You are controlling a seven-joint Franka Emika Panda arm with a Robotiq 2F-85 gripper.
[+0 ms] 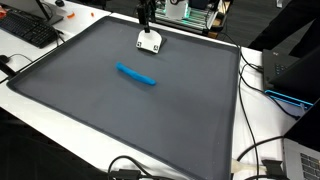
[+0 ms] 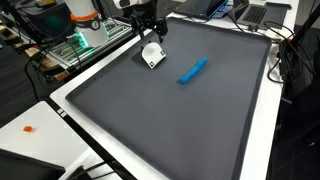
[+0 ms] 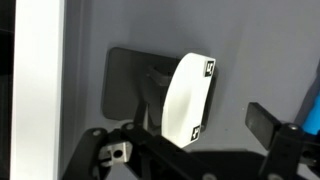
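My gripper should go down and move a little away from my base toward the blue object, so its fingers come down around the white object (image 1: 149, 40) (image 3: 187, 100).
A white curved object (image 1: 150, 42) on a flat grey base stands near the far edge of the dark grey mat (image 1: 150, 120); it shows in both exterior views (image 2: 153, 55). My gripper (image 1: 146, 20) hovers just above it (image 2: 153, 30). In the wrist view the white object (image 3: 190, 95) lies between my spread fingers (image 3: 190, 135), and the gripper is open and holds nothing. A blue elongated object (image 1: 136, 75) lies flat near the mat's middle (image 2: 192, 70), apart from the gripper. Its end shows at the right edge of the wrist view (image 3: 314, 100).
The mat (image 2: 170, 120) covers most of a white table. A black keyboard (image 1: 25, 28) lies off the mat at one corner. A laptop (image 1: 295, 75) and cables (image 1: 260, 150) sit along one side. A small orange item (image 2: 28, 128) lies on the white table.
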